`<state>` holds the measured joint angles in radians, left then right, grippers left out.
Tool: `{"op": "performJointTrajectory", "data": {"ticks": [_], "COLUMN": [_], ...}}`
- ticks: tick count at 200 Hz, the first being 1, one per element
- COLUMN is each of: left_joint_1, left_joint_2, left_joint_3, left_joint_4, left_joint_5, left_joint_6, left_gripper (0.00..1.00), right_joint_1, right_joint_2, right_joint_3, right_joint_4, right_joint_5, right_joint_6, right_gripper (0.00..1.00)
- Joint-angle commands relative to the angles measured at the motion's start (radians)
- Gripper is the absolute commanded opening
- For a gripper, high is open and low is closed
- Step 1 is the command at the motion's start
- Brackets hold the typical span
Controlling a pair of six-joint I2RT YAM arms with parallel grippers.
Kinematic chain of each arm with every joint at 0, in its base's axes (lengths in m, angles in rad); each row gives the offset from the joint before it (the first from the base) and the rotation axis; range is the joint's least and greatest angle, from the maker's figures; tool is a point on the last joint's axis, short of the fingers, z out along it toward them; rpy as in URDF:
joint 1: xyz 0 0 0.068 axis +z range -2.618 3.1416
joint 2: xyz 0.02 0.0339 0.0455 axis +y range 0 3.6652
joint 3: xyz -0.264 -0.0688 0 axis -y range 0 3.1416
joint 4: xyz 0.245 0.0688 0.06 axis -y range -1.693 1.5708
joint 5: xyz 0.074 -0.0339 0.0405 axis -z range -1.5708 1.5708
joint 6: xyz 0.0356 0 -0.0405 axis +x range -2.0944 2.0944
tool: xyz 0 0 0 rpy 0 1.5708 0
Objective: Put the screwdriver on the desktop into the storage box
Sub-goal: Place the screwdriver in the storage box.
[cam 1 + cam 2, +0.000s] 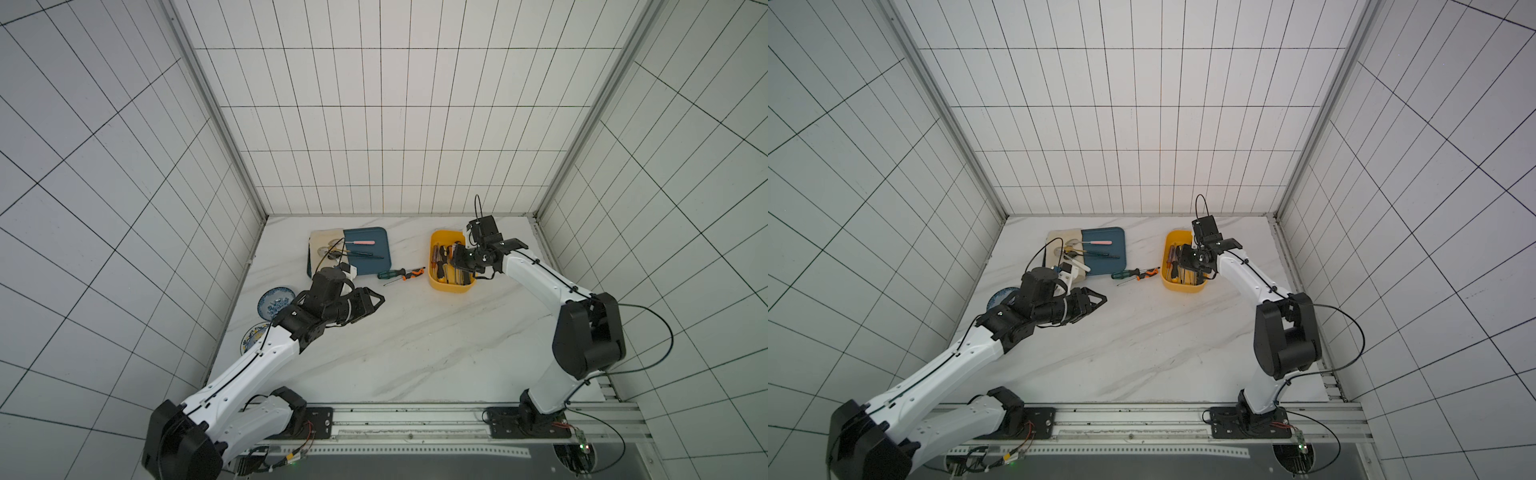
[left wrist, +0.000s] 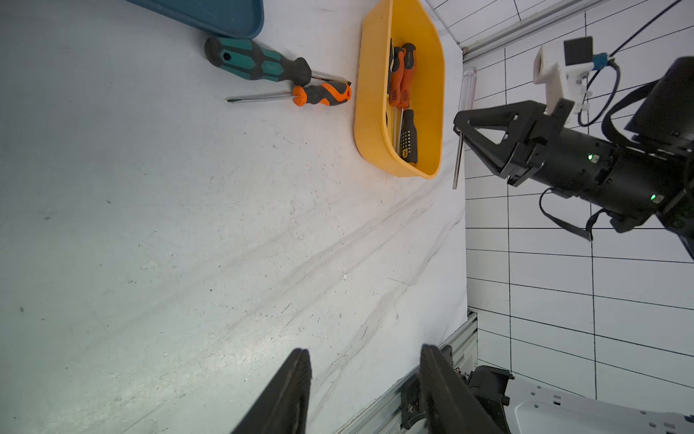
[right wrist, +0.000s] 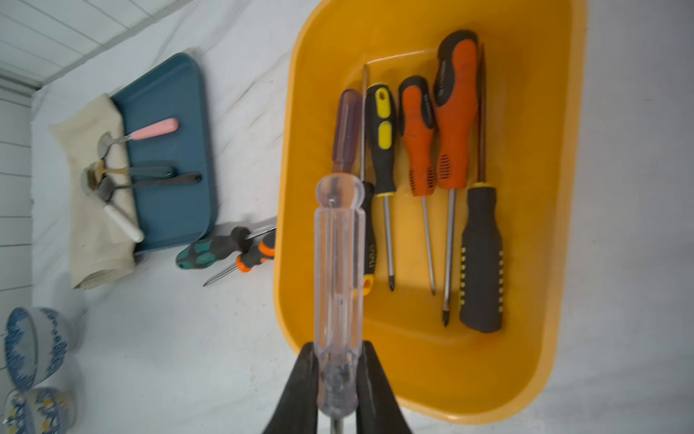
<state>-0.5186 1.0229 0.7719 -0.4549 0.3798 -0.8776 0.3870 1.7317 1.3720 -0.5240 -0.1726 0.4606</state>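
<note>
The robot's right gripper needs to move down and outward next and release the clear-handled screwdriver (image 3: 340, 270), because the box's bare part (image 3: 525, 137) beside the larger orange screwdriver's handle is below and outward of the gripper.
The yellow storage box (image 1: 451, 287) (image 1: 1183, 287) (image 3: 533, 338) stands at the back right of the white desktop (image 1: 415, 345) and holds several screwdrivers. My right gripper (image 3: 338, 360) (image 1: 456, 258) hangs over the box's near-left part, shut on a clear-handled screwdriver (image 3: 340, 270) (image 2: 468, 86). Two more lie on the desktop just left of the box: a green-handled screwdriver (image 1: 390, 273) (image 2: 259, 62) and an orange-and-black screwdriver (image 1: 415, 273) (image 2: 323, 94). My left gripper (image 1: 380, 299) (image 2: 366, 360) is open and empty, above the desktop in front of them.
A dark blue tray (image 1: 370, 253) with spoons and a beige cloth (image 1: 322, 239) lie at the back left. Two blue-patterned bowls (image 1: 274, 301) (image 1: 253, 336) sit near the left edge. A metal rail (image 1: 415, 419) runs along the front edge.
</note>
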Motion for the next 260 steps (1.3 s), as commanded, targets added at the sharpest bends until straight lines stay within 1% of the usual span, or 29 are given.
{"op": "performJointTrajectory", "data": {"ticks": [1, 45, 67, 142, 146, 170, 216, 236, 260], "left_joint_1": [0.008, 0.015, 0.020, 0.026, 0.026, 0.028, 0.028, 0.028, 0.028], "left_joint_2": [-0.032, -0.070, -0.080, -0.082, -0.083, -0.083, -0.083, -0.081, -0.077], "left_joint_3": [-0.021, -0.057, -0.066, -0.067, -0.068, -0.069, -0.067, -0.065, -0.060], "left_joint_4": [-0.024, -0.034, -0.039, -0.056, -0.056, -0.056, -0.058, -0.061, -0.059], "left_joint_5": [-0.015, -0.018, -0.017, -0.012, -0.012, -0.009, -0.008, -0.013, -0.012], "left_joint_6": [0.017, 0.009, 0.008, 0.008, 0.007, 0.004, -0.002, -0.004, -0.004], "left_gripper": [0.51, 0.51, 0.51, 0.51, 0.51, 0.51, 0.51, 0.51, 0.51], "right_joint_1": [-0.025, -0.045, -0.056, -0.066, -0.066, -0.066, -0.067, -0.066, -0.066], "right_joint_2": [0.072, 0.233, 0.287, 0.419, 0.425, 0.454, 0.494, 0.493, 0.478], "right_joint_3": [0.115, 0.289, 0.330, 0.429, 0.436, 0.475, 0.537, 0.545, 0.540], "right_joint_4": [-0.091, -0.190, -0.202, -0.203, -0.228, -0.244, -0.281, -0.289, -0.293], "right_joint_5": [0.136, 0.283, 0.320, 0.350, 0.349, 0.351, 0.361, 0.359, 0.343], "right_joint_6": [-0.046, -0.098, -0.117, -0.144, -0.147, -0.152, -0.157, -0.158, -0.151], "right_gripper": [0.06, 0.08, 0.08, 0.12, 0.12, 0.15, 0.24, 0.31, 0.32]}}
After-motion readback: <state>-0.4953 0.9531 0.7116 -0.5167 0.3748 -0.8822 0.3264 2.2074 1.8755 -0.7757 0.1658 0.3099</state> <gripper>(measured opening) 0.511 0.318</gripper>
